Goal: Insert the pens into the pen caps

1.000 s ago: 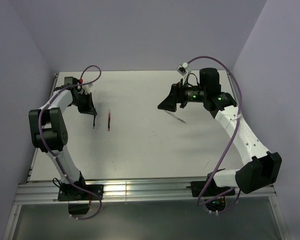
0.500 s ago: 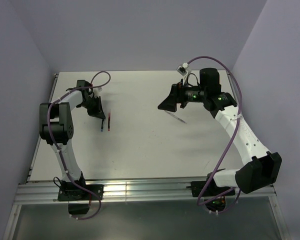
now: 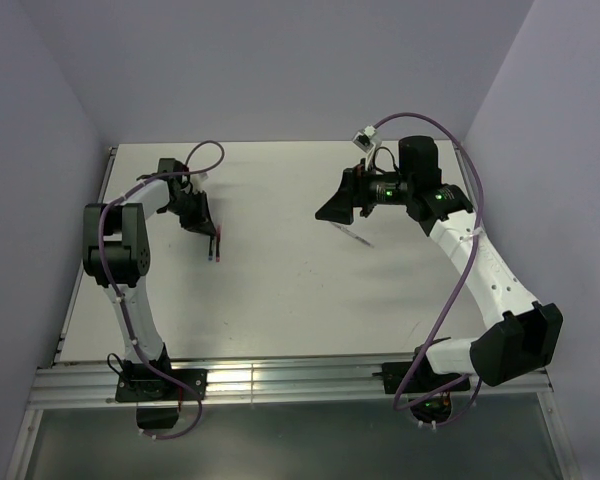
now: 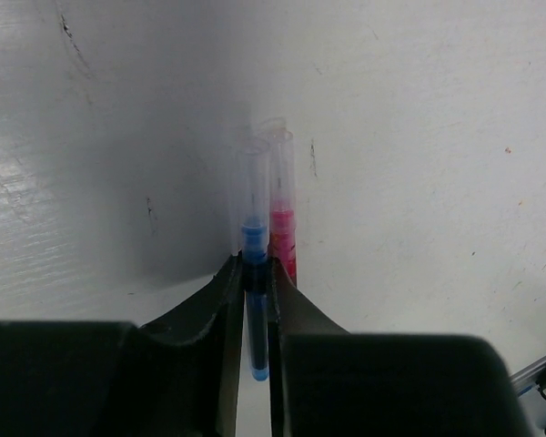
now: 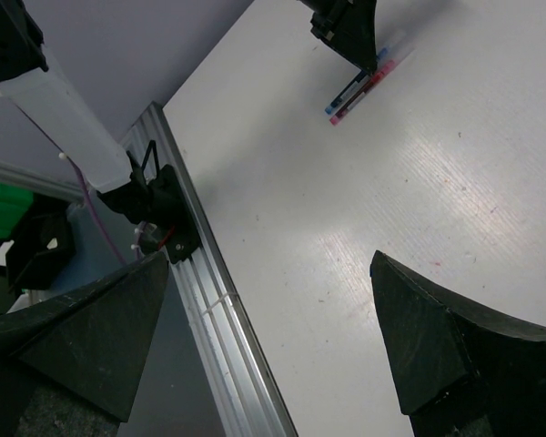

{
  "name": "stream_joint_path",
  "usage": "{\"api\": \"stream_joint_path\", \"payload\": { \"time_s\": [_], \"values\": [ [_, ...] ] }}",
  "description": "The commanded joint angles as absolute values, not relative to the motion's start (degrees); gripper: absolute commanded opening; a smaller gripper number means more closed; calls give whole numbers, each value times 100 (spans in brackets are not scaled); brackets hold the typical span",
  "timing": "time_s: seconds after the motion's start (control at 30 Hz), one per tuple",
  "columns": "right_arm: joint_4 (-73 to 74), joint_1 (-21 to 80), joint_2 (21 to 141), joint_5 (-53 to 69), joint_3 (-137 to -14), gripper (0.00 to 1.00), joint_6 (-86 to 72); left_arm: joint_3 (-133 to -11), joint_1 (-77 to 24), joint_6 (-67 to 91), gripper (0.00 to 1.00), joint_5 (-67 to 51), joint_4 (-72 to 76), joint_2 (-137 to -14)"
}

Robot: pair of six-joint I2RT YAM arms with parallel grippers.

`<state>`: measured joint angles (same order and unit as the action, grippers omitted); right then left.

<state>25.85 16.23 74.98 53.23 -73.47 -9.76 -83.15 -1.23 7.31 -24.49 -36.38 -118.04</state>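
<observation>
My right gripper tilts and moves down onto the pale pen's near end next. That end lies below its fingers and to their right in the top view.
My left gripper (image 4: 256,269) is shut on the blue pen (image 4: 254,244), which lies low on the table pointing away, with a clear cap (image 4: 253,177) over its far end. The red pen (image 4: 283,235) lies right beside it, parallel and touching, with its own clear cap (image 4: 280,159). In the top view the left gripper (image 3: 208,233) is at the left of the table, by the two pens (image 3: 216,248). My right gripper (image 3: 330,212) is open and empty, raised at the right. The pale clear-grey pen (image 3: 355,237) lies just under it. The right wrist view shows both coloured pens (image 5: 359,91).
The white table (image 3: 280,300) has an aluminium rail (image 3: 300,375) along its near edge, also in the right wrist view (image 5: 209,300). Lilac walls close in the back and both sides. The left arm's elbow (image 3: 115,245) stands over the table's left edge.
My left gripper has carried the blue pen rightwards and towards the near side, from apart from the red pen to lying right against it. The right arm has not moved.
</observation>
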Motion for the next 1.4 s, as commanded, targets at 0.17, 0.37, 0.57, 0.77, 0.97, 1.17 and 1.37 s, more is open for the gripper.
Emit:
{"api": "stream_joint_path", "payload": {
  "time_s": [0.17,0.37,0.57,0.77,0.97,1.17,1.37],
  "values": [
    [2566,1573,7409,5432,-7453,100,-940,-8236,-149,747,18,-1961,-3718,-11813],
    [2575,1573,7383,5414,-7444,100,-923,-8209,-149,756,20,-1819,-3788,-11786],
    [2584,1573,7348,5423,-7453,100,-879,-8226,-149,773,28,-1819,-3832,-11812],
    [2601,1565,7304,5405,-7462,100,-870,-8262,-158,765,29,-1802,-3858,-11813],
    [2663,1564,7277,5248,-7462,100,-782,-8525,-149,730,29,-1679,-3955,-11445],
    [4031,1521,7733,4486,-8032,98,428,-9105,-105,186,37,-1494,-3824,-10514],
    [5325,1459,8656,2676,-8823,90,1975,-9588,-114,-1150,52,-1318,-3367,-9784]
  ]
}}
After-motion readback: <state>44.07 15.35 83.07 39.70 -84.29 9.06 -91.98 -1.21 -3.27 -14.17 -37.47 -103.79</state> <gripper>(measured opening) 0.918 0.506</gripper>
